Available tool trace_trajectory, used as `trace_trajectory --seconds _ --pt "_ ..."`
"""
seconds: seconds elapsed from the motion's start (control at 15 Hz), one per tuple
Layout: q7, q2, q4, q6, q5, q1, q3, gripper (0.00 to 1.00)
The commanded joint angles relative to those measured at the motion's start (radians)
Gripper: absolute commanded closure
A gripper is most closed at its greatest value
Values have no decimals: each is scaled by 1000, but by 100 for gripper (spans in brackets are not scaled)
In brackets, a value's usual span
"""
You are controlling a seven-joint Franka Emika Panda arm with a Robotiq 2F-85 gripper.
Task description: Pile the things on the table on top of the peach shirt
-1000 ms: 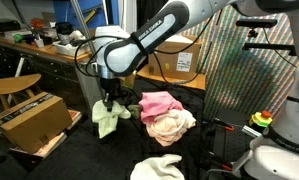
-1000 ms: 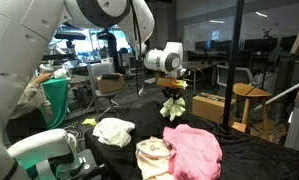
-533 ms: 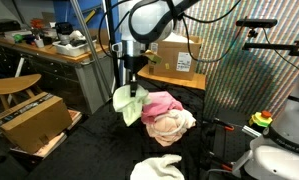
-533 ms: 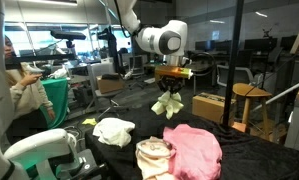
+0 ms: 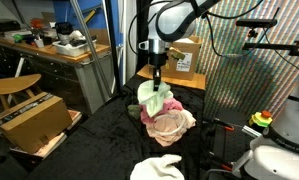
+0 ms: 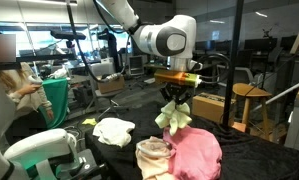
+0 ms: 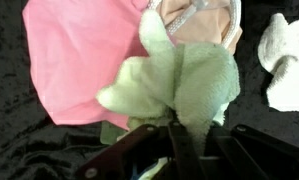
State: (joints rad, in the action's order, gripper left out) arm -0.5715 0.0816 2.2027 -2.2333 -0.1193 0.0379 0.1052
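My gripper shifts across toward the peach shirt [image 5: 169, 126] [image 7: 204, 25] next, lowers and releases, since the shirt lies below and beside it and my gripper's cloth hangs over the pink garment.
My gripper [image 5: 157, 79] [image 6: 175, 96] is shut on a pale yellow-green cloth [image 5: 150, 97] [image 6: 172, 117] [image 7: 179, 85]. The cloth hangs in the air over the pile. Right under it lies the bright pink garment [image 5: 172, 102] [image 6: 201, 150] [image 7: 74, 55], next to the peach shirt [image 5: 169, 126] [image 6: 153, 158] [image 7: 204, 25]. A white cloth [image 5: 157, 168] [image 6: 113, 131] [image 7: 287, 60] lies apart from them on the black table [image 5: 94, 145] [image 6: 139, 112]. In the wrist view the gripper [image 7: 179, 140] pinches the cloth's top fold between its fingers.
An open cardboard box [image 5: 34, 120] stands beside the table, and another box [image 5: 179, 60] behind it. A wooden workbench [image 5: 39, 48] runs along the back. In an exterior view a box [image 6: 211, 105], a wooden stool [image 6: 251, 95] and a green-draped table [image 6: 57, 100] stand around the table.
The arm has risen and carried the hanging cloth across the table, from beside the pile to over the pink garment and peach shirt. The grip has stayed shut.
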Motion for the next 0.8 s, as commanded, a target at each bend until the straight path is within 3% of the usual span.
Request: trace_trajectory --seconds 0.0,0.47,0.53,0.6,0.67,0.73 --pt "30 -24 74 -41 14 -14 -33 97" --pt "121 34 133 -117 63 -18 -44 97" --pt "129 37 139 -130 61 -17 -43 89" --pt "137 41 141 -142 59 -16 -43 63" --pt "146 43 144 -153 57 -15 -42 63" --pt "149 42 146 -159 57 -14 -42 56"
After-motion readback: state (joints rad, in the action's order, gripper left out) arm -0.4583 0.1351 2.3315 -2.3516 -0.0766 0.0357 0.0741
